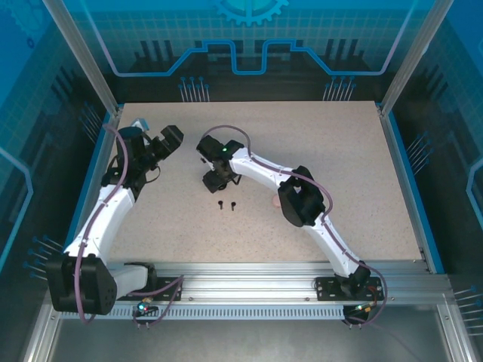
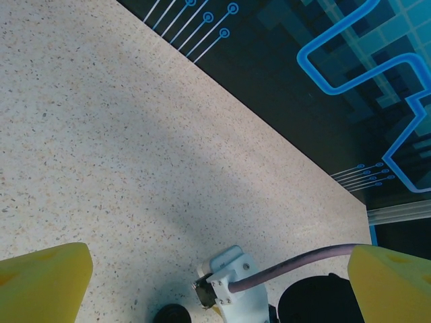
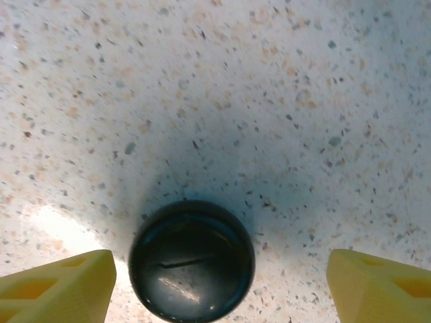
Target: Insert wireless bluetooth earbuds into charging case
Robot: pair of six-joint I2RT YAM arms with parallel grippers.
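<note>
My right gripper lowers over the round black case next, centering it before the fingers close. It sits below my open right gripper and nearer one finger.
A round black charging case with its lid shut lies on the speckled table between the yellow fingers of my right gripper. The jaws stand wide apart, the case nearer the left finger and untouched. From above, my right gripper hangs over mid-table, and two tiny black earbuds lie just in front of it. My left gripper is open and empty at the back left, pointing toward the right arm. In the left wrist view its fingers frame the right wrist's white mount and the case's edge.
A small pale pink thing peeks out beside the right arm's elbow. A purple cable runs along the right wrist. Blue rails and dark patterned walls bound the table. Bare tabletop spreads to the right and the front.
</note>
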